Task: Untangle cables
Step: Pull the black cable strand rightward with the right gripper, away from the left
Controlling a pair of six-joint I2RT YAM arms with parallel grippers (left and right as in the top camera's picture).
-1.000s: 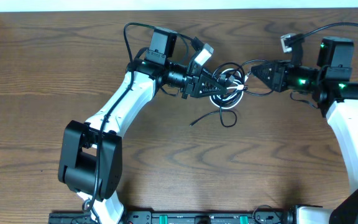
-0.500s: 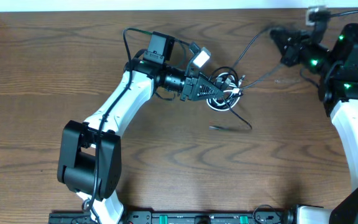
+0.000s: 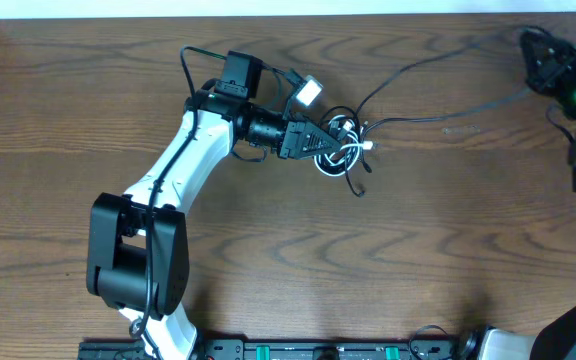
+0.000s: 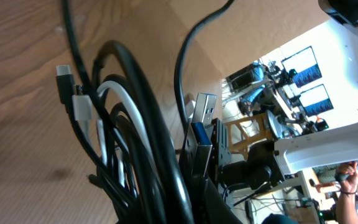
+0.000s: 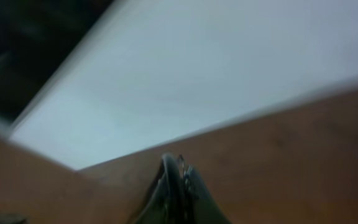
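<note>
Open tabletop lies below my left gripper, on the left in the overhead view. My left gripper needs to pull to that side next, then come down and release the bundle of cables.
A tangle of cables (image 3: 345, 157) hangs above the wooden table at centre, with black loops and a white cable (image 3: 355, 149) through them. My left gripper (image 3: 328, 142) is shut on this bundle. In the left wrist view thick black loops (image 4: 149, 118), the white cable (image 4: 118, 92) and a blue USB plug (image 4: 202, 127) fill the frame in front of the left gripper (image 4: 194, 196). A long black cable (image 3: 438, 60) runs in two strands from the tangle to my right gripper (image 3: 531, 45) at the far right corner. The right wrist view is blurred, and the right gripper's jaws (image 5: 180, 169) are pressed together.
A short black cable end (image 3: 362, 189) trails below the tangle. The table's back edge (image 3: 288, 13) meets a white wall just behind the right gripper. The left arm's own thicker black wire (image 3: 190, 62) loops near its wrist.
The right gripper has moved up and right to the far corner, drawing the black cable out long. The left gripper has shifted slightly left with the bundle. The loose end has pulled in.
</note>
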